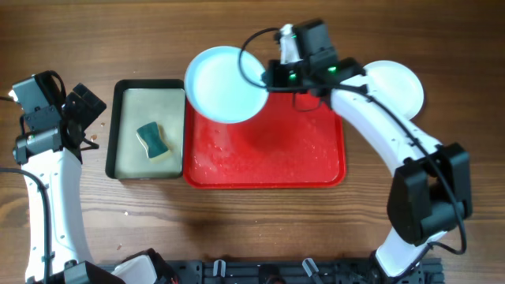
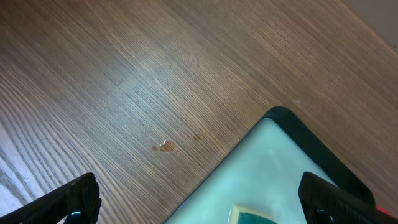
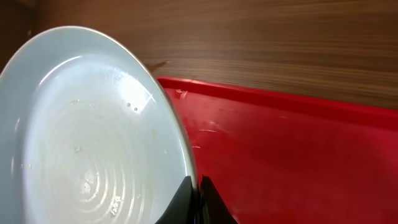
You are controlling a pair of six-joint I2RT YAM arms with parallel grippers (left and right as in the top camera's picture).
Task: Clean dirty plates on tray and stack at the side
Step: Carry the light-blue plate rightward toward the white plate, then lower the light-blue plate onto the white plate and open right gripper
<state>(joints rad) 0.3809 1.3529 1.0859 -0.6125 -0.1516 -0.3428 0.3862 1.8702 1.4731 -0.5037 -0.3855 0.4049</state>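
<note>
I will move my right gripper past the red tray (image 1: 264,170) and down onto the white plate (image 1: 392,87) to release next. The plate is below my gripper, to the right in the overhead view.
My right gripper (image 1: 268,75) is shut on the right rim of a pale blue plate (image 1: 225,83) and holds it tilted above the far left corner of the red tray (image 1: 264,170). In the right wrist view the fingers (image 3: 198,199) pinch the plate (image 3: 93,137) on edge, and small specks dot its inner face. The tray (image 3: 292,162) below looks wet and holds no plate. A white plate (image 1: 392,87) lies on the table right of the tray. My left gripper (image 1: 88,104) is open over the table, left of the black-rimmed tray.
A black-rimmed tray (image 1: 118,126) with a pale inside stands against the red tray's left side, with a green and yellow sponge (image 1: 154,140) in it. The left wrist view shows that tray's corner (image 2: 298,127) and the sponge (image 2: 252,216) between my open left fingers (image 2: 68,202).
</note>
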